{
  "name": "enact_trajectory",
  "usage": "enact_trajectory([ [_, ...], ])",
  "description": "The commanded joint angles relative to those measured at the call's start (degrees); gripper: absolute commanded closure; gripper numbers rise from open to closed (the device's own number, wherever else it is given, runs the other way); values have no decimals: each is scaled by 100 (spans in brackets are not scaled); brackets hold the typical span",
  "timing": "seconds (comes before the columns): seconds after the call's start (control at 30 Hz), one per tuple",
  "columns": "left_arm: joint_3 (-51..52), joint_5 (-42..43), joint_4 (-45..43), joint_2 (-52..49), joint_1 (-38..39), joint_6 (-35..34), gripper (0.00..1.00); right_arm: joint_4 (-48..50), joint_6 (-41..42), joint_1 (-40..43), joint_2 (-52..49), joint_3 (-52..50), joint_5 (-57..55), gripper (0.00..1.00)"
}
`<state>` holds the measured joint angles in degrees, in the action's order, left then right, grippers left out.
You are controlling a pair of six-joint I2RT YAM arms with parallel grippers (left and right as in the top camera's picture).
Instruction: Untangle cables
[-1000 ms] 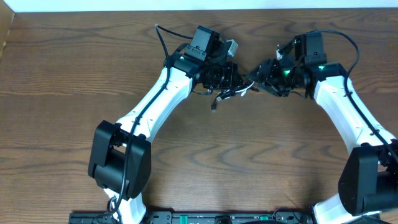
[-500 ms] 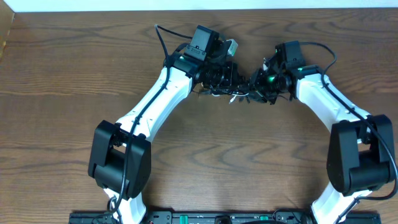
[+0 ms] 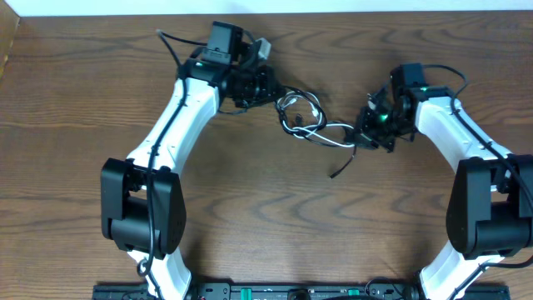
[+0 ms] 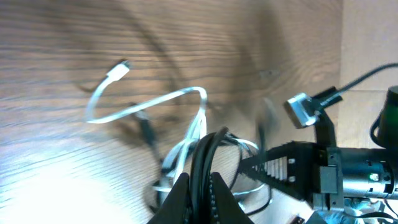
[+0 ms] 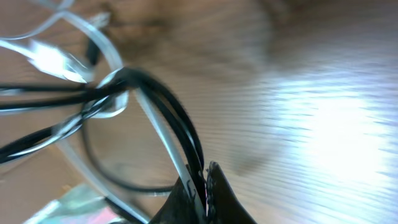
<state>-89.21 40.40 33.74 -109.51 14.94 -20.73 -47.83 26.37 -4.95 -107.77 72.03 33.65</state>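
Note:
Next, my left gripper moves back, where bare wood lies, and releases the parts of the black cable, as my right gripper also holds the tangle.
The black cable (image 3: pixel 343 161) and white cable (image 3: pixel 305 113) hang as a loose tangle stretched between my two grippers at the middle back of the table. My left gripper (image 3: pixel 268 88) is shut on black cable strands (image 4: pixel 206 152) that run up between its jaws (image 4: pixel 200 182). The white cable (image 4: pixel 144 107) loops out ahead of it to a plug end lying on the wood. My right gripper (image 3: pixel 365 133) is shut on a black strand (image 5: pixel 169 104) and a white strand (image 5: pixel 157 127) pinched together at its tips (image 5: pixel 203 178). A free black end trails down toward the table's centre.
Brown wooden table (image 3: pixel 266 225) all around. In the left wrist view the right gripper's fingers (image 4: pixel 277 165) and its silver wrist camera (image 4: pixel 301 110) lie close to the right of the tangle. The table's far edge (image 3: pixel 333 12) is close behind both arms.
The right gripper has shut on the cables. Both arms pulled apart, left arm to the left and right arm to the right, drawing the bunched tangle out into a longer, looser span.

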Motion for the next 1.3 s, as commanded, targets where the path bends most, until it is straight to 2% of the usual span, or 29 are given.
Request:
enact_trajectory([
  [0.0,-37,11,232,2,-258,404,93,-258,-435,199,-48,-26,-1530,99],
  [0.1,-37,11,678,2,-428,831,93,-625,-96,345,-48,-26,-3423,99],
  [0.17,-37,4,852,2,-468,1084,92,-846,164,417,-48,-26,-4105,99],
  [0.3,-37,-621,1244,2,-481,1397,93,-1049,299,546,-46,-26,-4494,99],
  [0.4,-37,-1060,1626,2,-481,1663,93,-1130,275,713,-48,-24,-4352,99],
  [0.57,-37,-1327,2245,0,-463,1967,91,-1392,-619,966,-46,-24,-3209,99],
  [0.7,-37,-1327,2481,0,-308,1971,74,-1392,-1777,962,-31,26,-1731,97],
  [0.73,-37,-1327,2490,0,-260,2037,72,-1386,-1993,960,-2,46,-1414,86],
  [0.83,-37,-1327,2470,0,-149,2238,71,-1335,-2415,957,170,146,-669,70],
  [0.93,-46,-1248,2444,2,-109,2247,71,-1322,-2876,957,522,363,138,37],
  [1.0,-59,-844,2433,4,-105,2413,70,-1296,-2922,960,798,492,227,11],
  [1.07,-59,-422,2430,4,-57,2573,65,-1165,-2879,1001,988,577,225,1],
  [1.27,-59,-203,2715,4,540,2608,62,-831,-1777,1235,1303,706,-551,1],
])
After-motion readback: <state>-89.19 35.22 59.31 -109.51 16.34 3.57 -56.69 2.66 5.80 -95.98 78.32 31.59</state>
